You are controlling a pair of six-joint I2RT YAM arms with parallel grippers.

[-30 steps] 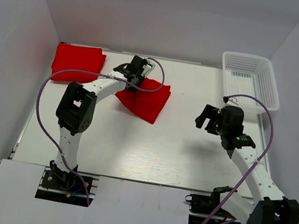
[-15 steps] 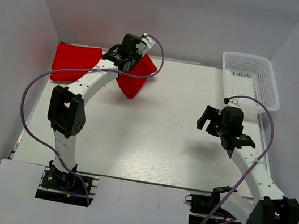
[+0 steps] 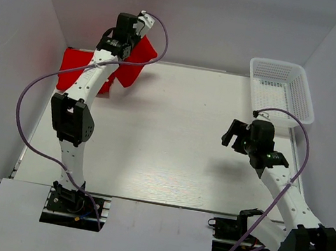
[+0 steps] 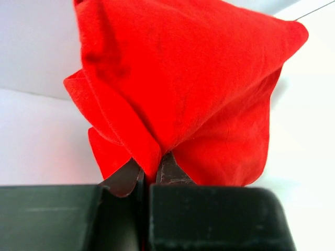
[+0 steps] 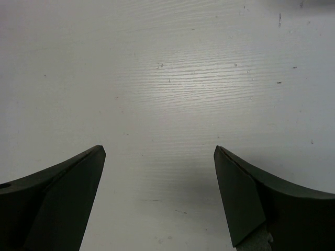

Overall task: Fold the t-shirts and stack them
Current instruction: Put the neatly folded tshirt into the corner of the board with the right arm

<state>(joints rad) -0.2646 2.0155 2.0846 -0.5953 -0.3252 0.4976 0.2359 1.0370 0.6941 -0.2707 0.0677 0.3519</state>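
I should move my left gripper to the left in the top view first and then lower it, to get the second red t-shirt over the folded one.
A folded red t-shirt [image 3: 73,66] lies flat at the table's far left corner. A second red t-shirt [image 3: 137,61] hangs folded in the air just right of it, pinched at a fold by my left gripper [image 3: 130,45]. In the left wrist view this cloth [image 4: 183,78] bunches out from between the shut fingers [image 4: 170,170] of the left gripper [image 4: 152,168]. My right gripper [image 3: 232,133] hovers over the right half of the table. In its wrist view the right gripper [image 5: 159,151] stands wide open with only bare tabletop between the fingers.
A white mesh basket [image 3: 282,88] sits at the table's far right corner. White walls close in the table [image 3: 169,158] at the back and both sides. My left arm stretches far toward the back wall.
The left arm has lifted the second t-shirt off the middle of the table and carried it back and to the left, beside the lying one. The right arm has stayed put.
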